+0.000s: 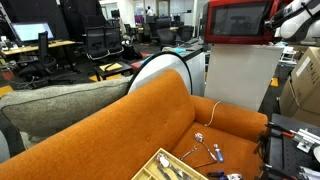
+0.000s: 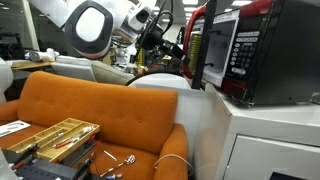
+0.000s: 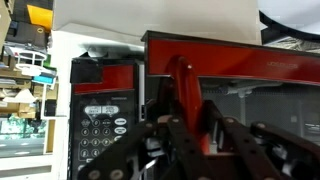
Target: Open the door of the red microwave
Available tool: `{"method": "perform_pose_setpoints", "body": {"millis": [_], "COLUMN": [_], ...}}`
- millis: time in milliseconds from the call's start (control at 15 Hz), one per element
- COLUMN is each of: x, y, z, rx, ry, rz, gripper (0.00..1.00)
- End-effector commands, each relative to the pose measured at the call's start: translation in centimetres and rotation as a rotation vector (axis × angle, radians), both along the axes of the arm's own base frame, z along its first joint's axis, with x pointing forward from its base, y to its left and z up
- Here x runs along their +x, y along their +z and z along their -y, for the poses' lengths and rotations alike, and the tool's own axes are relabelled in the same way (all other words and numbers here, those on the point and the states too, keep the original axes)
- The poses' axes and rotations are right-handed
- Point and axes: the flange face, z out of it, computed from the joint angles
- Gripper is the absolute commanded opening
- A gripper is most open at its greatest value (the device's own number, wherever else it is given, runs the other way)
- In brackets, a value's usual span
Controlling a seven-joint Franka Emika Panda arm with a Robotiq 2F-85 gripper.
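The door is only partly open. Next, my gripper should pull the vertical red handle (image 3: pixel 188 95) between its fingers farther away from the keypad panel (image 3: pixel 100 115), then let go of the handle.
The red microwave (image 1: pixel 240 20) (image 2: pixel 265 50) stands on a white pedestal (image 1: pixel 240 80) (image 2: pixel 270 140). Its door (image 2: pixel 200 50) (image 3: pixel 260 90), a red frame around dark glass, is swung out a little from the keypad panel (image 3: pixel 100 115). My gripper (image 3: pixel 185 135) is at the door's front in both exterior views (image 1: pixel 283 22) (image 2: pixel 170 42). In the wrist view its fingers close around the door's vertical red handle (image 3: pixel 180 90).
An orange sofa (image 1: pixel 120 130) (image 2: pixel 100 100) sits below the microwave, with a wooden tool tray (image 1: pixel 165 165) (image 2: pixel 55 135) and small tools on its seat. Tan cardboard boxes (image 1: pixel 305 85) stand beside the pedestal. Office chairs (image 1: pixel 100 45) and desks fill the background.
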Motion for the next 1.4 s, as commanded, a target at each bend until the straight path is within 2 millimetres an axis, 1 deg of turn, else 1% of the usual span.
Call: {"method": "perform_pose_setpoints", "body": {"millis": [0, 333, 933, 1200, 1267, 1333], "x": [1.6, 1.8, 2.7, 3.1, 3.1, 3.1], "y": [0.0, -0.1, -0.2, -0.2, -0.2, -0.2], "z": [-1.4, -1.6, -2.6, -2.9, -3.0, -3.0], "rx": [-0.001, 0.0, 0.003, 0.004, 0.004, 0.003], "ry": [0.049, 0.057, 0.09, 0.101, 0.104, 0.105], "rz": [0.026, 0.027, 0.028, 0.029, 0.028, 0.025], "gripper": [0.07, 0.07, 0.07, 0.1, 0.18, 0.52]}}
